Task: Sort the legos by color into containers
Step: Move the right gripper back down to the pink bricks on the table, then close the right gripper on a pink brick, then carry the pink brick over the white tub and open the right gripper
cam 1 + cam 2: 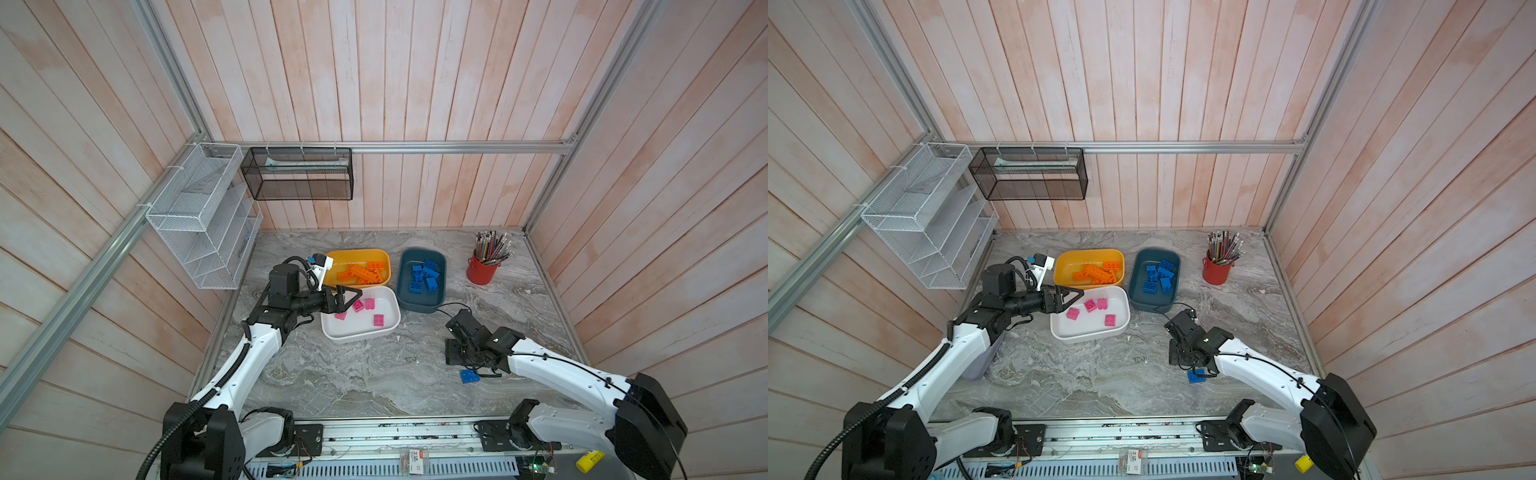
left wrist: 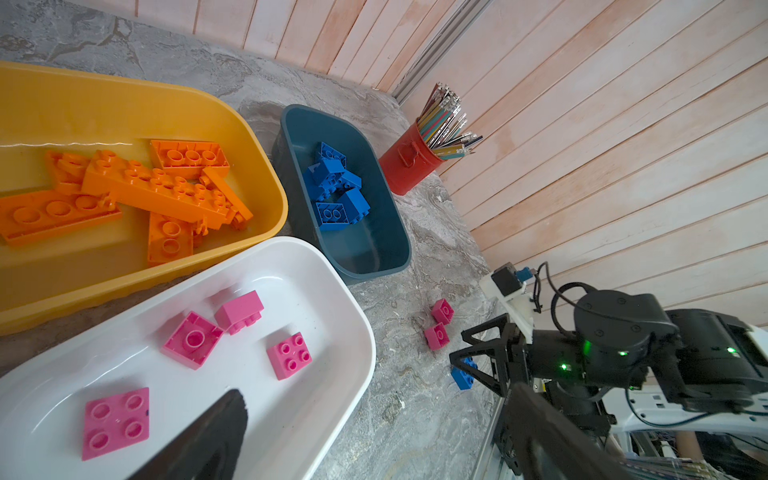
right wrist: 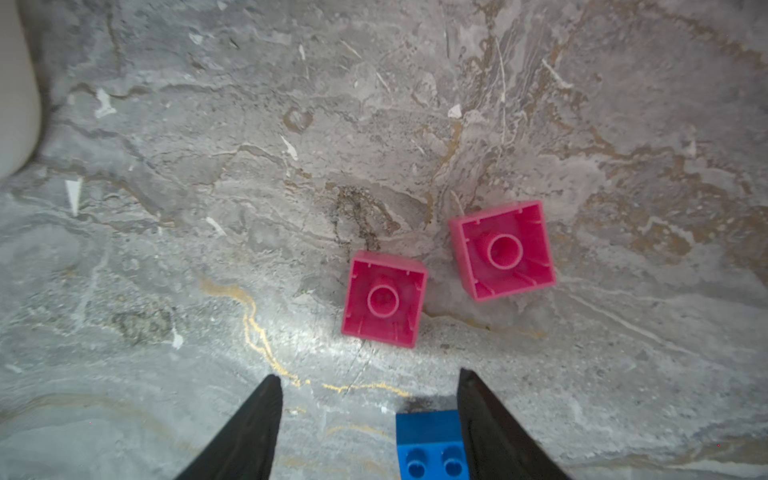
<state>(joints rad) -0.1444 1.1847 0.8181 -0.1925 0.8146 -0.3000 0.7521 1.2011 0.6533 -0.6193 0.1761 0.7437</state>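
My right gripper will reach outward and lower the fingers around the nearer pink lego (image 3: pixel 384 301), which lies outward and below, in line with the finger gap.
The yellow tub (image 1: pixel 338 259) holds several orange legos (image 1: pixel 363 274). Several blue ones (image 1: pixel 424 274) lie in the teal tub (image 1: pixel 419 301), and several pink ones (image 1: pixel 368 305) in the white tub (image 1: pixel 361 336). My left gripper (image 1: pixel 351 297) hangs open and empty over the white tub's back left rim. My right gripper (image 3: pixel 368 374) points down at the table, open. A loose blue lego (image 3: pixel 430 444) lies on the table below it, toward the front. Just beyond the tips lie two pink legos (image 3: pixel 384 299) (image 3: pixel 503 251), studs down; both top views hide them.
A red pencil cup (image 1: pixel 481 272) stands right of the teal tub. A white wire basket (image 1: pixel 203 216) and a black mesh basket (image 1: pixel 297 174) hang on the walls at the back left. The wooden walls close in the table on three sides.
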